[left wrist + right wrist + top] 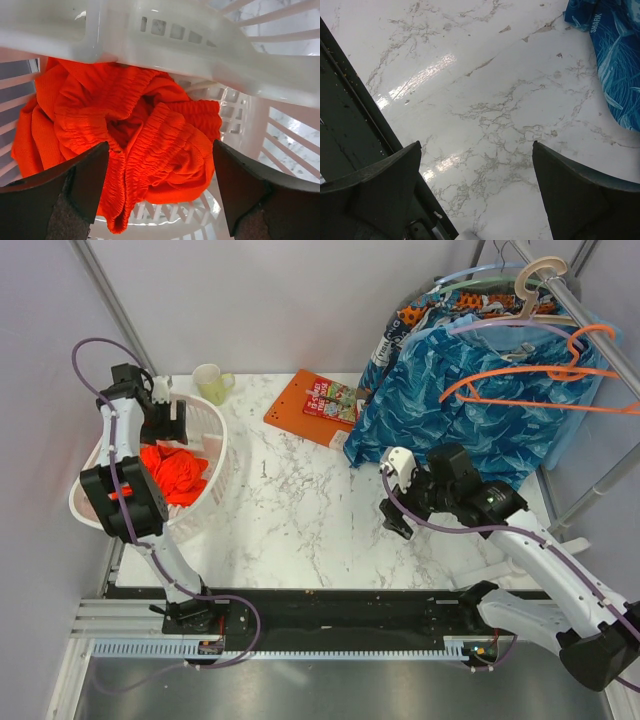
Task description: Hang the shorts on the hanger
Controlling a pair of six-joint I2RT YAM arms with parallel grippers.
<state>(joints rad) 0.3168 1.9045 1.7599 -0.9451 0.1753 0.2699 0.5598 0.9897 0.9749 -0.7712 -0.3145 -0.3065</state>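
My left gripper needs to move down and toward the left in its wrist view onto the shorts' bunched waistband fold [160,454] [86,124], because that raised fold fits between its open fingers.
The orange-red shorts [175,472] lie crumpled in a white laundry basket [222,455] at the left of the table. In the left wrist view the shorts [145,145] fill the basket's bottom, waistband bunched up. My left gripper [172,420] hangs over the shorts in the basket, open, its jaws spread on either side of them [160,192] and not touching them. The orange hanger [545,380] hangs on the rail at the back right, over a blue garment. My right gripper [397,520] is open and empty, low over the bare marble [485,100].
A blue patterned garment [470,405] hangs from the rail and drapes onto the table; its edge shows in the right wrist view [615,60]. Pale blue and beige hangers [530,280] share the rail. A yellow-green cup [212,382] and an orange board [315,405] lie at the back.
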